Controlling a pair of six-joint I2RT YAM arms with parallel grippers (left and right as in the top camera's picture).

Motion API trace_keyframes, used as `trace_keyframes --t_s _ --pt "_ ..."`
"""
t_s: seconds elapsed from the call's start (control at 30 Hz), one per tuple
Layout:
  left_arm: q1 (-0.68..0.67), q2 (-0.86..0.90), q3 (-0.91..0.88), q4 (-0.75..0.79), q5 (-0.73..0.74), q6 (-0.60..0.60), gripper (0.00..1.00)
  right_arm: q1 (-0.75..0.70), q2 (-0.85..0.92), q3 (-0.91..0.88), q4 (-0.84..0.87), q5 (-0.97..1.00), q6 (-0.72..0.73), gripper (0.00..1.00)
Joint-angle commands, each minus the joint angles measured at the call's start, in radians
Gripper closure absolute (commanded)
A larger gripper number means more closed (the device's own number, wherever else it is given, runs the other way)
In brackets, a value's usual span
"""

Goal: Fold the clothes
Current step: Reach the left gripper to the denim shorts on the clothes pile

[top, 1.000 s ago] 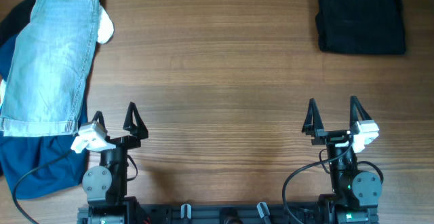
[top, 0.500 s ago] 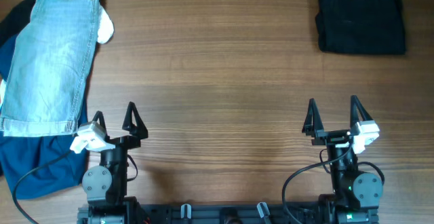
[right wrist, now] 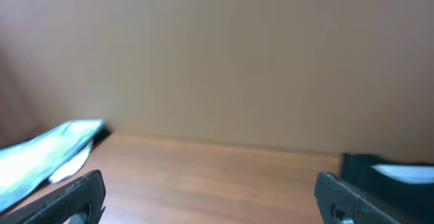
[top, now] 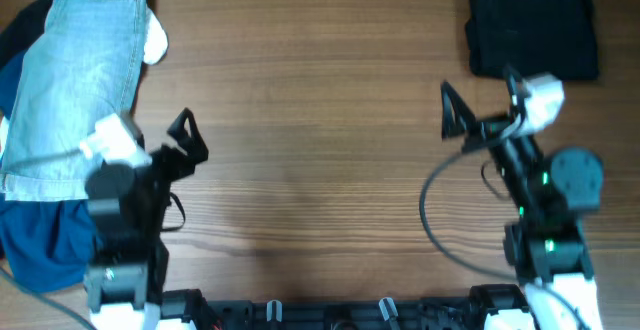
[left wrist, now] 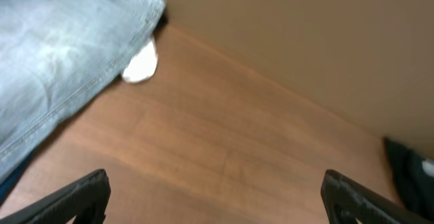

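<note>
Next, the left gripper reaches outward and down onto the shorts' edge beside the small white item, as that edge lies below and outward of its open fingers.
Pale light-blue denim shorts lie lengthwise at the table's left, over a dark blue top and a black piece. They also show in the left wrist view and the right wrist view. My left gripper is open and empty, raised just right of the shorts' hem; its jaws are wide apart in the left wrist view. My right gripper is open and empty, raised below a folded black garment; it also shows in its own wrist view.
A small white item pokes out beside the shorts, also in the left wrist view. The folded black garment shows a pale inner label and lies at the back right. Bare wooden table lies between the piles.
Both arms have lifted and swung forward from the near edge: the left toward the shorts' hem, the right toward the black garment. Both grippers stay open.
</note>
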Motion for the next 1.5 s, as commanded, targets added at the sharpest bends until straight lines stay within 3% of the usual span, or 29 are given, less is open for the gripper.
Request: trace_keyframes --t_s 0.0,0.1,0.27,0.67,0.83,0.97,1.1,1.2,1.3,1.47 --pt "-0.005 0.19 0.225 -0.125 0.04 -0.001 0.0 -0.005 0.19 0.186 -0.07 -0.167 -0.007 0.0" --pt "-0.005 0.322 0.362 -0.224 0.086 -0.002 0.0 -0.005 0.344 0.341 -0.2 -0.244 -0.053 0.0" --pt "-0.005 0.45 0.398 -0.2 0.139 -0.002 0.0 -0.005 0.551 0.549 -0.427 -0.324 -0.143 0.0" --pt "-0.003 0.509 0.396 -0.239 0.132 -0.004 0.0 -0.006 0.589 0.55 -0.463 -0.317 -0.137 0.0" --pt "-0.002 0.569 0.405 -0.137 0.107 -0.002 0.01 -0.006 0.589 0.55 -0.44 -0.289 -0.136 0.0" --pt "-0.002 0.747 0.581 -0.136 0.023 0.051 0.01 -0.006 0.589 0.55 -0.438 -0.289 -0.134 0.01" --pt "0.01 1.098 0.958 -0.219 -0.162 0.15 0.0 -0.006 0.589 0.55 -0.463 -0.289 -0.134 0.02" --pt "0.023 1.267 1.104 -0.195 -0.234 0.183 0.01 -0.006 0.589 0.55 -0.475 -0.271 -0.133 0.05" --pt "0.04 1.387 1.141 -0.069 -0.328 0.201 0.0 -0.006 0.589 0.55 -0.491 -0.239 -0.133 0.07" --pt "0.091 1.527 1.141 0.093 -0.363 0.21 0.02 -0.006 0.589 0.55 -0.516 -0.216 -0.119 0.13"
